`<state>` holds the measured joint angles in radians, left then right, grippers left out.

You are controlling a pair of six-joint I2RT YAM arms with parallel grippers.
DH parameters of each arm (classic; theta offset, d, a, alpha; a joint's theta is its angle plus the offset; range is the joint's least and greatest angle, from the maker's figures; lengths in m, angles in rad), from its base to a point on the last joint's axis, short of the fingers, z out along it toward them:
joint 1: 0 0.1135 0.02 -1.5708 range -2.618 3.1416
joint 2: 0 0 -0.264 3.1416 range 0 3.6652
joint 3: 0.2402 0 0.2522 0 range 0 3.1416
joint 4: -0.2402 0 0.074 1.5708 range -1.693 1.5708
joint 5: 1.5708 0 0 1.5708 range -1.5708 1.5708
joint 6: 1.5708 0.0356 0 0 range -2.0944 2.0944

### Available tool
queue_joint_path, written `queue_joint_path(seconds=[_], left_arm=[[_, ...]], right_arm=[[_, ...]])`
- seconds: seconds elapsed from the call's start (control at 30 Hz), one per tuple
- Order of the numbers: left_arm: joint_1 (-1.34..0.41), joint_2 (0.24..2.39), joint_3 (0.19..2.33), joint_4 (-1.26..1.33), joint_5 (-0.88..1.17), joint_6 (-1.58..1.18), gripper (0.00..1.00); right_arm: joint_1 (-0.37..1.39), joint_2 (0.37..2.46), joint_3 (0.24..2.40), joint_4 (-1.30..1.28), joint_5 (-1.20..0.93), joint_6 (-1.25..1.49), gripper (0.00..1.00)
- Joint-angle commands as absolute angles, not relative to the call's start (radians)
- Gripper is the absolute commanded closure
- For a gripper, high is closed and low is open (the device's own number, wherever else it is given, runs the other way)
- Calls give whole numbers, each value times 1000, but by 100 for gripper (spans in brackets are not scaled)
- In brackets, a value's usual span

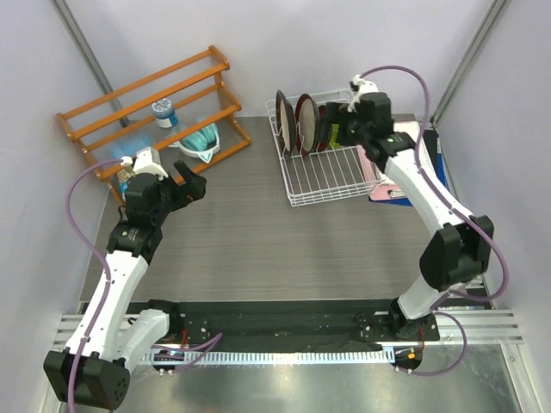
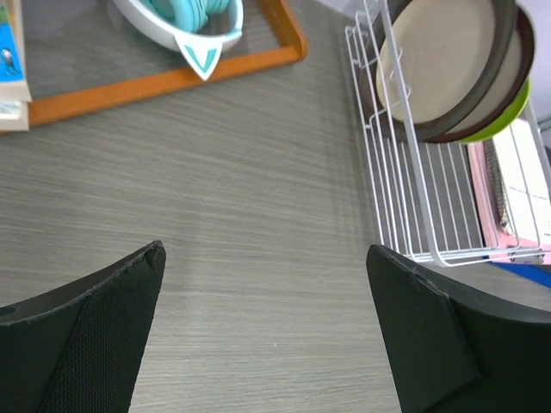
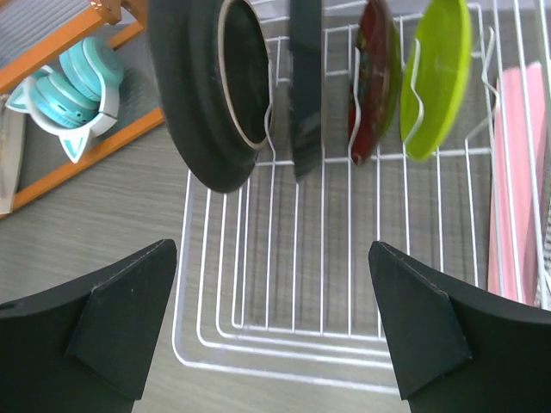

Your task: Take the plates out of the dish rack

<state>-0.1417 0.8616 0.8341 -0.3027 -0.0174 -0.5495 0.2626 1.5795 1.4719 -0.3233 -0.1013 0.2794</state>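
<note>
The dark-rimmed cream plate [image 1: 282,120] ends the row on the left in the top view, rim exposed, so my right gripper moves across onto that rim next.
The white wire dish rack [image 1: 331,182] stands at the back right of the table. Four plates stand upright in its far end: a dark-rimmed cream plate [image 1: 282,120], a dark red-rimmed one [image 1: 304,123], a patterned dark red one [image 3: 370,77] and a lime green one [image 3: 439,77]. My right gripper [image 1: 334,127] is open above the rack, level with the plates, holding nothing. In the right wrist view the right gripper [image 3: 272,245] hangs over the rack's bare wire floor [image 3: 284,327]. My left gripper [image 1: 188,181] is open and empty over the table left of the rack [image 2: 405,189].
An orange slatted shelf [image 1: 146,103] stands at the back left with a small bottle [image 1: 164,114] on it. A teal and white pair of cat-ear headphones [image 1: 200,142] rests at the shelf's foot. A pink board [image 1: 392,189] lies right of the rack.
</note>
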Motion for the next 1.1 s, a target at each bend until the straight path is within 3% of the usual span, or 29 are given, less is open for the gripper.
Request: queue_joint_path(seconds=[0.0,0.27,0.4,0.57,0.8,0.93,0.97,1.03,1.07], left_arm=[[-143,917,824,-227,35,-563,0],[-143,917,784,-203,-58,-563,1],[-144,913,764,-192,-80,-561,1],[-143,910,744,-167,-87,-563,1],[-144,916,727,-150,-92,-563,0],[-143,928,726,-140,-101,-561,0],[-143,931,726,-140,-103,-561,0],[-143,940,726,-140,-104,-561,1],[-143,939,726,-140,-104,-560,0]], right_arm=[[371,1690,1670,-394,87,183,0],[500,1877,1951,-471,271,92,1],[515,1989,2052,-477,310,49,10],[540,2127,2221,-494,385,-20,9],[555,2281,2367,-497,458,-100,15],[566,2333,2401,-488,512,-120,24],[568,2338,2402,-482,520,-121,33],[572,2355,2402,-473,543,-136,37],[574,2364,2405,-465,546,-143,47]])
